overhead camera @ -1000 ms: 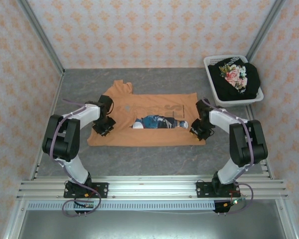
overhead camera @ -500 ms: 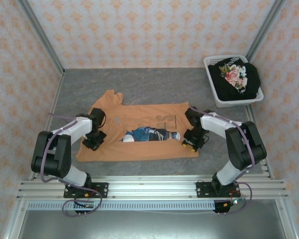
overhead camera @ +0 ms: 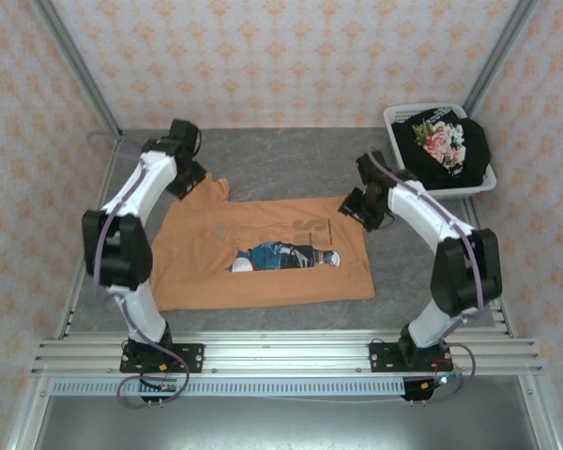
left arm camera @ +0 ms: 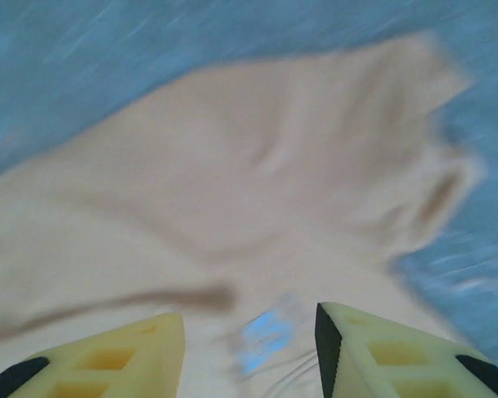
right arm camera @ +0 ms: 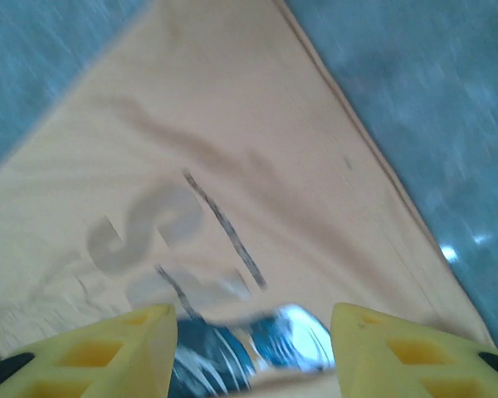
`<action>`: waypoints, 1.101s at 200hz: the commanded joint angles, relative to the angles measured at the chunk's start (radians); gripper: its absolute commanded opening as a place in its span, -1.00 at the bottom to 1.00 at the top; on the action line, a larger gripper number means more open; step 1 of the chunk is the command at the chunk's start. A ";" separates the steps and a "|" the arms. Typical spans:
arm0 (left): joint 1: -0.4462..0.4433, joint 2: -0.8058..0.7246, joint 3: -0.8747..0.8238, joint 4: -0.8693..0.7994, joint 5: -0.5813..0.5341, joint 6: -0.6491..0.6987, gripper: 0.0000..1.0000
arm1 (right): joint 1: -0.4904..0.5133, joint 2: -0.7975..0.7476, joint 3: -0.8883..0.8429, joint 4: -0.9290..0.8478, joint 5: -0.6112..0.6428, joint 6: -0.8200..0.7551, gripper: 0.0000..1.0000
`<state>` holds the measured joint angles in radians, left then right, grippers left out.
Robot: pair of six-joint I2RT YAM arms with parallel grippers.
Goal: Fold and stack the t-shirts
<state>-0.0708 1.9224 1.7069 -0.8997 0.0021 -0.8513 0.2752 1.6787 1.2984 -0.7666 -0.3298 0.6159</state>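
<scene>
The orange t-shirt's bunched far corner (overhead camera: pixel 213 182) (left arm camera: pixel 427 62) lies below the left gripper and farther outward, so the left gripper will come down and reach outward onto it next.
The orange t-shirt (overhead camera: pixel 263 281) lies flat mid-table, and a strip of its blue-and-white print (overhead camera: pixel 283 255) shows at a fold. Over the shirt's far-left sleeve hangs my left gripper (overhead camera: pixel 191 184), open. In the left wrist view the left gripper (left arm camera: pixel 247 325) has blurred orange cloth (left arm camera: pixel 232 166) and a patch of the blue print beneath it. My right gripper (overhead camera: pixel 357 208) is open over the shirt's far-right corner. In its wrist view the right gripper (right arm camera: pixel 253 313) hovers above the cloth (right arm camera: pixel 232 141) and the print (right arm camera: pixel 232 348), with nothing between its fingers. A black t-shirt (overhead camera: pixel 448 150) with pink flowers lies in the basket.
The white laundry basket (overhead camera: pixel 398 120) stands at the back right, close behind my right arm. Metal frame posts and patterned walls close in the grey table (overhead camera: pixel 291 155) on three sides. Bare table lies behind the shirt and along its near edge.
Both grippers held the shirt's near side and drew it toward the arms. They have let go, opened, and swung back to the shirt's far corners.
</scene>
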 commanded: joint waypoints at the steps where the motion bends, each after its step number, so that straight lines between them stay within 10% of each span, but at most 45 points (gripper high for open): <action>1: 0.009 0.213 0.236 -0.077 -0.023 0.178 -0.12 | -0.023 0.104 0.096 0.027 0.055 -0.080 0.03; 73: 0.006 0.543 0.618 -0.084 -0.080 0.378 -0.01 | -0.050 0.251 0.255 0.015 0.061 -0.114 0.03; 220: -0.030 0.668 0.628 -0.099 -0.099 0.408 -0.20 | -0.054 0.270 0.258 0.015 0.027 -0.097 0.03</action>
<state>-0.0986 2.5587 2.3138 -0.9546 -0.0475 -0.4603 0.2279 1.9556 1.5375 -0.7399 -0.3073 0.5190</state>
